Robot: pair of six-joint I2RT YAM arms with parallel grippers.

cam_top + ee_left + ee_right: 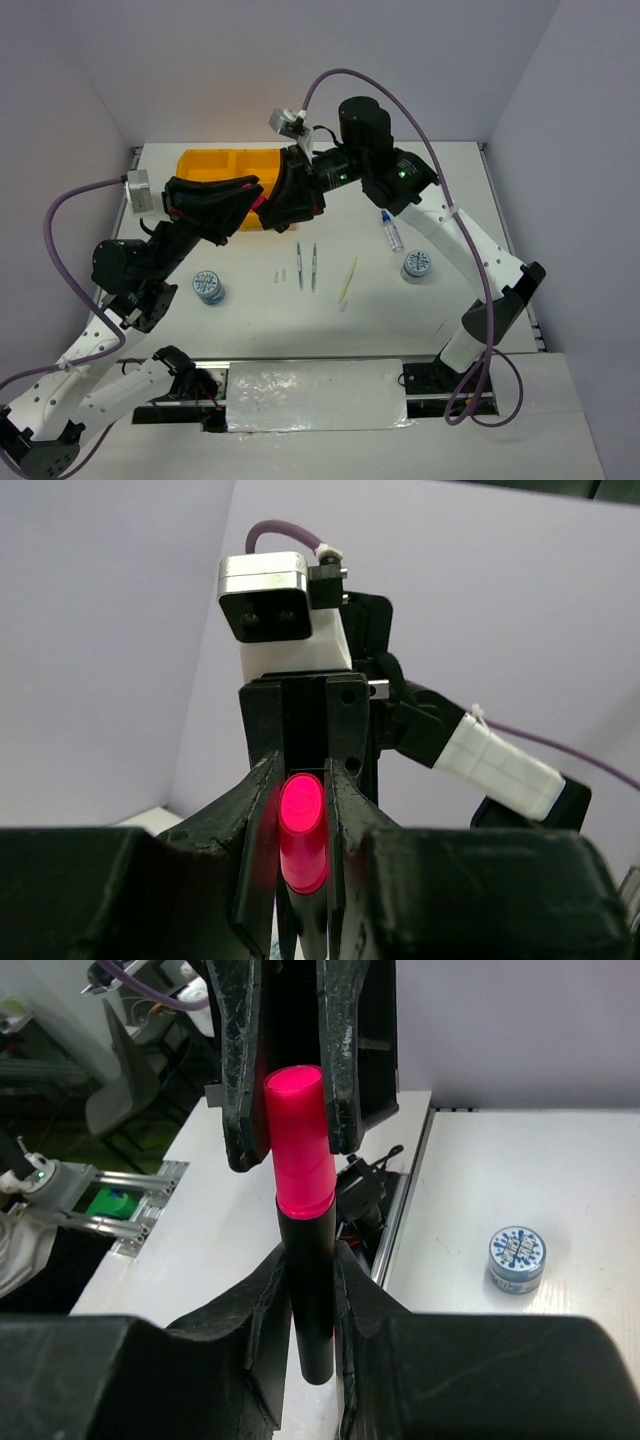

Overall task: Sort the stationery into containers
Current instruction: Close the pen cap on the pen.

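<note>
My left gripper tips downward from facing sideways next and lowers the marker into the tray's near section toward the bottle to release it, as the section lies below.
A black marker with a pink cap [296,1140] is held in the air between both grippers, over the near right corner of the orange-yellow tray [215,165]. My left gripper [302,815] is shut on the pink cap [302,825]. My right gripper [312,1280] is shut on the black body [312,1290]. In the top view the two grippers meet tip to tip, the left gripper [252,195] facing the right gripper [278,203]. Two thin grey pens [306,266], a pale stick [347,279] and tiny squares [277,274] lie on the table.
A blue-capped bottle [391,231] lies right of centre. Round tubs sit at the left [208,287] and at the right [416,265]; one shows in the right wrist view [517,1258]. A foil-covered panel [315,395] lies at the near edge.
</note>
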